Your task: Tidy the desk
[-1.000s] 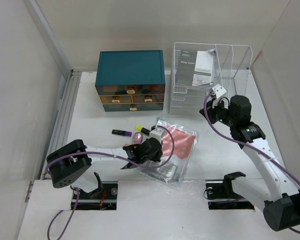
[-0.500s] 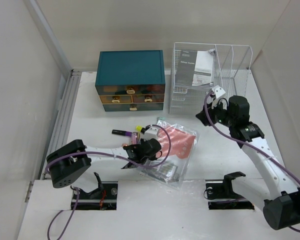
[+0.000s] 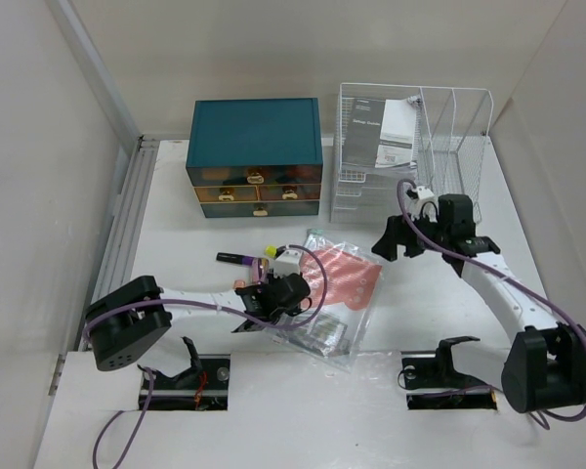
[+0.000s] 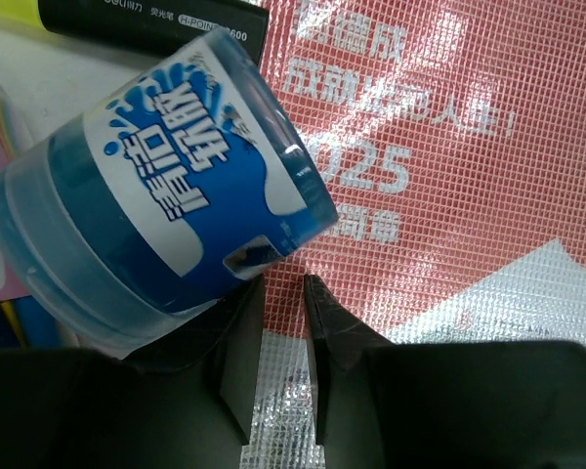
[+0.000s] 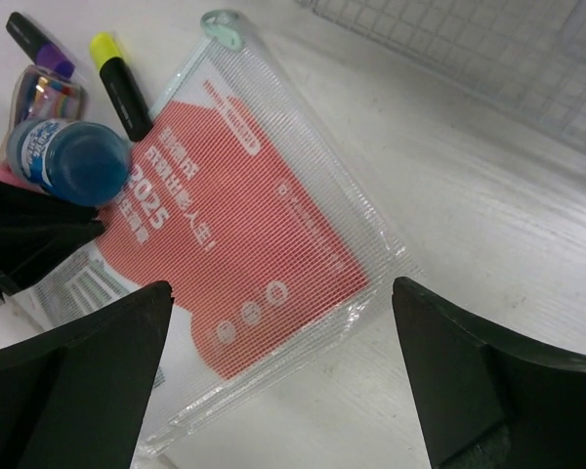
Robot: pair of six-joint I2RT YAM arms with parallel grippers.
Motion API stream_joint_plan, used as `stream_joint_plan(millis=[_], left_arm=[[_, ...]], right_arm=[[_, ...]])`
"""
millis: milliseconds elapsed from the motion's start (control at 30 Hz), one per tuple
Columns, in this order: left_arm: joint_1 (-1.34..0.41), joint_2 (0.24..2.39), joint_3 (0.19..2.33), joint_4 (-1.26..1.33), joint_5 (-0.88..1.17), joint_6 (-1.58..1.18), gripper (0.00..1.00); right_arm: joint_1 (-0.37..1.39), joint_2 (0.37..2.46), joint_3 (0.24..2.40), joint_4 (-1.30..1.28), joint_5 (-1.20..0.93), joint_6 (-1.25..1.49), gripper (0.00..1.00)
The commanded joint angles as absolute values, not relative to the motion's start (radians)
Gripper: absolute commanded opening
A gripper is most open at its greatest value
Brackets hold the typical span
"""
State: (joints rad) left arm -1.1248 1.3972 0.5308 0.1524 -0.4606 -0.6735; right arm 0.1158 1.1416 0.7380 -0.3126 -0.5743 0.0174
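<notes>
The right gripper should lower its open fingers to its left in the top view and close them on the uncovered corner of the pouch, which is below it.
On the white desk (image 3: 176, 225) lies a clear mesh pouch (image 3: 350, 281) with a red printed card inside (image 5: 264, 225). A blue jar (image 4: 156, 215) lies on its side at the pouch's left edge (image 5: 68, 161). My left gripper (image 3: 295, 298) reaches down onto the pouch beside the jar. Its jaws (image 4: 283, 285) stand a narrow gap apart, with mesh showing between them. My right gripper (image 3: 391, 242) hangs wide open above the pouch's right corner (image 5: 281, 293), holding nothing.
A purple-capped marker (image 3: 236, 259) and a yellow highlighter (image 3: 271, 252) lie left of the pouch. A teal drawer box (image 3: 257, 156) stands at the back. Beside it is a white wire rack (image 3: 410, 147) holding a booklet (image 3: 396, 132).
My right gripper has opened wide and swung down and left from the rack toward the pouch. My left gripper's jaws have parted slightly, and the hand has shifted a little left.
</notes>
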Motion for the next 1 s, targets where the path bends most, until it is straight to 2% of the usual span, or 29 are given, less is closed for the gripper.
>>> stream_joint_plan(millis=[0, 333, 600, 967], left_arm=[[-1.127, 1.367, 0.512, 0.169, -0.479, -0.689, 0.21], [-1.127, 1.376, 0.482, 0.178, -0.479, -0.716, 0.21], [-1.127, 1.425, 0.491, 0.189, -0.447, -0.736, 0.21], [-1.127, 1.493, 0.531, 0.209, -0.428, -0.746, 0.21]], right_arm=[[0.110, 1.127, 0.724, -0.288, -0.626, 0.055, 0.99], [0.138, 1.238, 0.782, -0.459, -0.509, 0.083, 0.93], [0.138, 1.296, 0.782, -0.471, -0.437, 0.135, 0.91], [0.138, 1.334, 0.723, -0.364, -0.416, 0.172, 0.91]])
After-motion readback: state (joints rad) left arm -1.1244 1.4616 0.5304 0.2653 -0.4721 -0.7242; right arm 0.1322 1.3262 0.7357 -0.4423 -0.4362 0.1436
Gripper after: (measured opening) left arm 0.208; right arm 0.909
